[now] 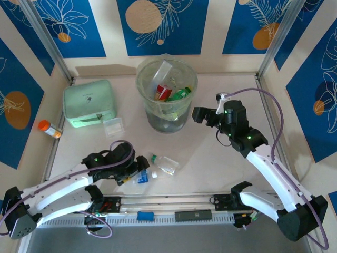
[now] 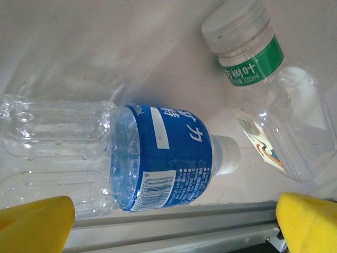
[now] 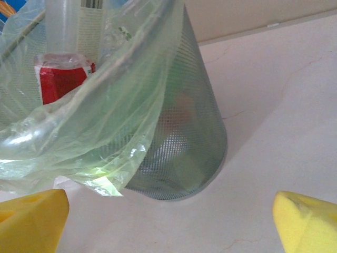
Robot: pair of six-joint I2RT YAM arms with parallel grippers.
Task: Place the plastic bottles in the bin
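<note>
My left gripper turns and moves down onto the blue-labelled bottle's clear body below it next, since the open fingers spread along the bottle's length.
The bin, a mesh bucket with a pale green liner, stands at the back centre and holds a red-labelled bottle, a green bottle and a tall clear one. Two plastic bottles lie on the table near the front: a blue-labelled one and a clear one with a green band. My left gripper is open, hovering over the blue-labelled bottle, with the green-banded bottle beyond it. My right gripper is open and empty, just right of the bin.
A mint green zip case sits at the back left, with an orange-capped vial by the left frame and a small clear packet beside the case. A metal rail runs along the near edge.
</note>
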